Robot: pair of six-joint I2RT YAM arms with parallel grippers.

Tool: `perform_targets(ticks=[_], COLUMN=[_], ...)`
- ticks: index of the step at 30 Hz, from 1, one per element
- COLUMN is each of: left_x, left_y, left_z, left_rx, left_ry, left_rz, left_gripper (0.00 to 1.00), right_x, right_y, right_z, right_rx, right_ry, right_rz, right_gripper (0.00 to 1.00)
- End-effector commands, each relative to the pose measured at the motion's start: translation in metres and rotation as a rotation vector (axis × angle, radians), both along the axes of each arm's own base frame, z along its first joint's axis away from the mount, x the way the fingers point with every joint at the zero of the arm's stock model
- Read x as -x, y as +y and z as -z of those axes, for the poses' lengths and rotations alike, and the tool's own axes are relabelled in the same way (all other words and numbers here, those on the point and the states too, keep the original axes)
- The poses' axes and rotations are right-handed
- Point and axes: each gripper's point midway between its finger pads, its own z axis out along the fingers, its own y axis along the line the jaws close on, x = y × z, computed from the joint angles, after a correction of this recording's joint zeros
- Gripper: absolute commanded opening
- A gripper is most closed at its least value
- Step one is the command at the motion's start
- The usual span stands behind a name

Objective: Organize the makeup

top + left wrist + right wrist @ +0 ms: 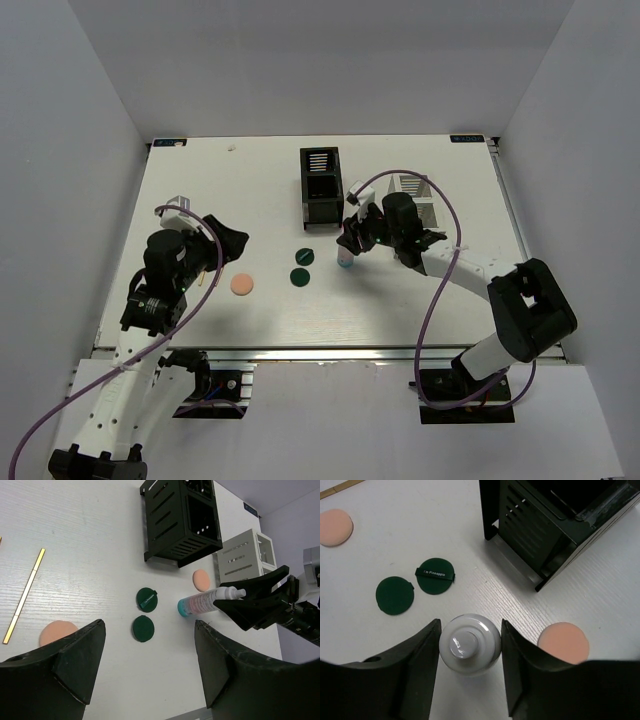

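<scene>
The bottle (469, 644) will next go up, outward, then down into the black organizer's near section (571, 492) in my right gripper and be released there, lifted first because the organizer's sides rise above the bottle's base.
My right gripper (470, 626) is shut on the white cap of a small bottle (469, 644), which stands upright by the black organizer's front; the bottle also shows in the top view (345, 258), and with a pink body and teal base in the left wrist view (205, 601). Two dark green discs (435, 575) (394, 595) lie just left of it. One peach puff (563, 642) lies right of the bottle, another (242, 285) further left. A tan stick (25, 595) lies at the left. My left gripper (150, 670) is open and empty, above the table near the left puff (57, 632).
The black slotted organizer (319, 185) stands at the back centre, also in both wrist views (182, 517) (555, 520). The white slotted organizer (415, 195) stands to its right, behind my right arm. Grey walls enclose the table on three sides.
</scene>
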Motion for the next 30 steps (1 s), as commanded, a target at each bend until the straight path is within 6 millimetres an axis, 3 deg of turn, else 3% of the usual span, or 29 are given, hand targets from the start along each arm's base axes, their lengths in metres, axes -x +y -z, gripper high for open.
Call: perform_targets(ticks=[1, 3, 5, 6, 7, 9, 12, 13, 20, 26, 30], left_x=[0.002, 0.003, 0.003, 0.003, 0.003, 0.003, 0.003, 0.003, 0.002, 0.004, 0.005], left_y=[0.003, 0.004, 0.004, 0.003, 0.003, 0.002, 0.002, 0.002, 0.000, 0.001, 0.000], left_z=[0.007, 0.008, 0.012, 0.012, 0.013, 0.014, 0.013, 0.013, 0.019, 0.022, 0.026], left_rx=[-0.015, -0.020, -0.016, -0.009, -0.005, 0.002, 0.000, -0.003, -0.002, -0.013, -0.016], left_ry=[0.025, 0.029, 0.035, 0.031, 0.030, 0.028, 0.025, 0.026, 0.032, 0.038, 0.047], left_rz=[-0.011, -0.013, -0.012, -0.012, -0.012, -0.011, -0.007, -0.006, 0.005, 0.007, 0.012], left_gripper=[0.81, 0.81, 0.81, 0.81, 0.81, 0.81, 0.81, 0.81, 0.81, 0.81, 0.81], right_x=[-0.001, 0.001, 0.004, 0.005, 0.007, 0.007, 0.008, 0.006, 0.000, -0.022, -0.061], right_y=[0.009, 0.009, 0.007, 0.008, 0.008, 0.008, 0.017, 0.021, 0.036, 0.048, 0.055], right_z=[-0.010, -0.008, -0.007, -0.007, -0.009, -0.014, -0.047, -0.072, -0.164, -0.210, -0.226], right_rx=[-0.031, -0.024, -0.015, -0.013, -0.013, -0.021, -0.072, -0.103, -0.246, -0.342, -0.368], right_ry=[-0.055, -0.049, -0.050, -0.051, -0.054, -0.065, -0.104, -0.139, -0.219, -0.222, -0.272], right_rz=[-0.044, -0.050, -0.065, -0.071, -0.080, -0.088, -0.125, -0.132, -0.147, -0.094, 0.010], right_gripper=[0.36, 0.33, 0.23, 0.10, 0.04, 0.00, 0.00, 0.00, 0.00, 0.00, 0.00])
